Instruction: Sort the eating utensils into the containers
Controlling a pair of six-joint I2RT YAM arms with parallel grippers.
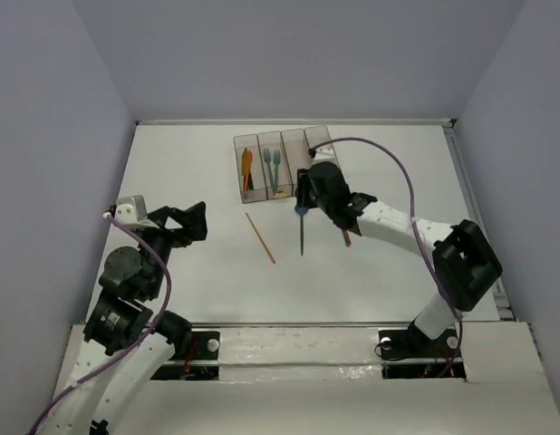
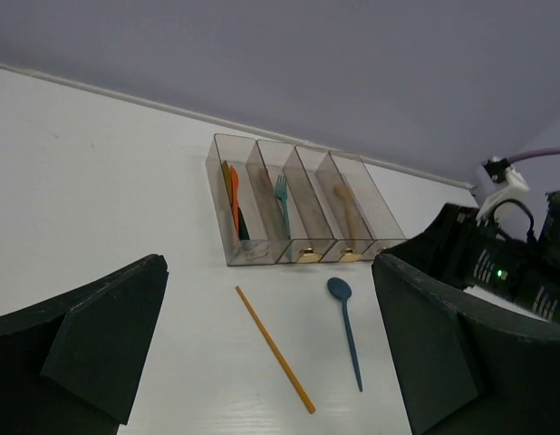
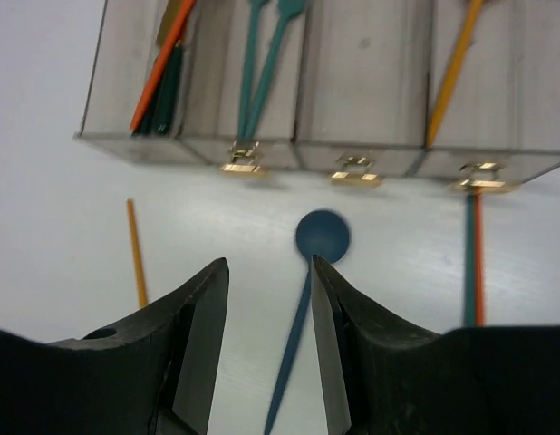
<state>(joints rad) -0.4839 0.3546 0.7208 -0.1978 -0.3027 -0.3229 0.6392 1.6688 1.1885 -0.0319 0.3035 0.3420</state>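
The right gripper moves down and back onto the dark blue spoon's handle (image 1: 302,225) (image 3: 299,313) near the spoon's bowl next. The spoon lies on the table below the gripper's open fingers.
The containers (image 1: 278,165) are four joined translucent bins at the table's far middle. They also show in the left wrist view (image 2: 298,210) and the right wrist view (image 3: 325,82). The left bin holds orange and dark utensils, the second teal forks (image 3: 262,63), the right one an orange-yellow spoon (image 3: 452,68). A dark blue spoon (image 1: 302,232) lies in front of them. My right gripper (image 1: 302,201) is open over it, and the spoon's handle (image 3: 298,335) lies between the jaws close to the right finger (image 3: 339,344). My left gripper (image 1: 195,222) is open and empty at the left.
An orange stick (image 1: 260,237) lies on the table left of the spoon, seen also in the left wrist view (image 2: 274,348). A teal and a red utensil (image 3: 474,272) lie side by side right of the spoon. The table has raised walls at back and sides.
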